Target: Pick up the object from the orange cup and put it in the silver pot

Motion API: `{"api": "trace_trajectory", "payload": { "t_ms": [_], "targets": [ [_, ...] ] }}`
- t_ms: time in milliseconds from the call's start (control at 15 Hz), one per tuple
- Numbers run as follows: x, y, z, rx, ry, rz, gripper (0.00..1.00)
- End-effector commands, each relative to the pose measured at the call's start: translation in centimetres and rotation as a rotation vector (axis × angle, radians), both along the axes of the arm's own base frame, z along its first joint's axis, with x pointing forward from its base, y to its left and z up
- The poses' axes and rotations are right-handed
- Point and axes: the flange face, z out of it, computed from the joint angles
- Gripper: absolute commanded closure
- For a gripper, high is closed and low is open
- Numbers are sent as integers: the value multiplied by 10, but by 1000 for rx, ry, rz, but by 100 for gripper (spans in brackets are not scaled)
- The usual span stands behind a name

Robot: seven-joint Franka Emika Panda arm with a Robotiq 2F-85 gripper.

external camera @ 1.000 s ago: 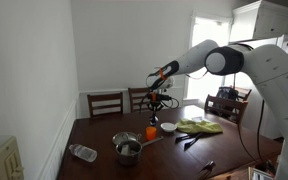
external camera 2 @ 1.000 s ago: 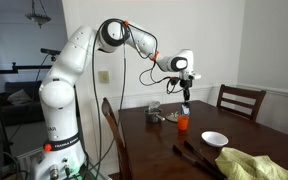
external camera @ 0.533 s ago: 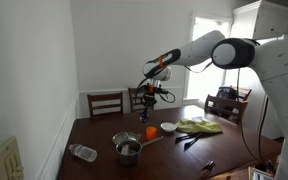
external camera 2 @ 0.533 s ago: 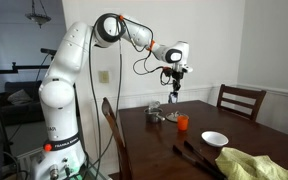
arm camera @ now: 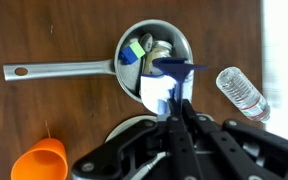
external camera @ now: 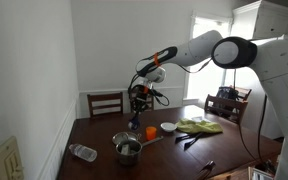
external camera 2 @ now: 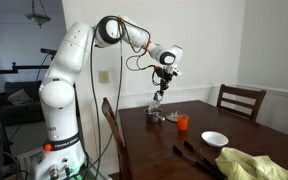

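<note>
My gripper lowers the blue and white object toward the silver pot's opening (arm camera: 152, 62) below and releases next, as it still hangs high over the pot's rim.
My gripper (arm camera: 174, 108) is shut on a blue and white object (arm camera: 172, 72) and holds it in the air above the silver pot (arm camera: 154, 52). The pot has a straight handle pointing left in the wrist view and holds some small items. The orange cup (arm camera: 39, 160) stands beside the pot, at the lower left of the wrist view. In both exterior views the gripper (external camera: 137, 104) (external camera 2: 159, 95) hangs high over the pot (external camera: 127, 148) (external camera 2: 153, 115), with the orange cup (external camera: 150, 132) (external camera 2: 182, 122) to one side.
A clear plastic bottle (arm camera: 242, 92) (external camera: 82, 152) lies on the brown table near the pot. A small white bowl (external camera: 169, 128) (external camera 2: 214, 139) and a yellow-green cloth (external camera: 199, 126) (external camera 2: 249, 165) lie further along. Dark utensils (external camera: 189, 140) lie by the cloth. Chairs stand around the table.
My gripper has risen from the orange cup with the blue and white object and moved sideways to above the silver pot.
</note>
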Motion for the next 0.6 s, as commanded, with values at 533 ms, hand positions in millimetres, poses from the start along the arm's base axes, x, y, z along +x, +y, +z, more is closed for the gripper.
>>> {"api": "trace_trajectory", "payload": {
  "t_ms": [533],
  "targets": [
    [-7, 29, -69, 114, 117, -85, 98]
  ]
}}
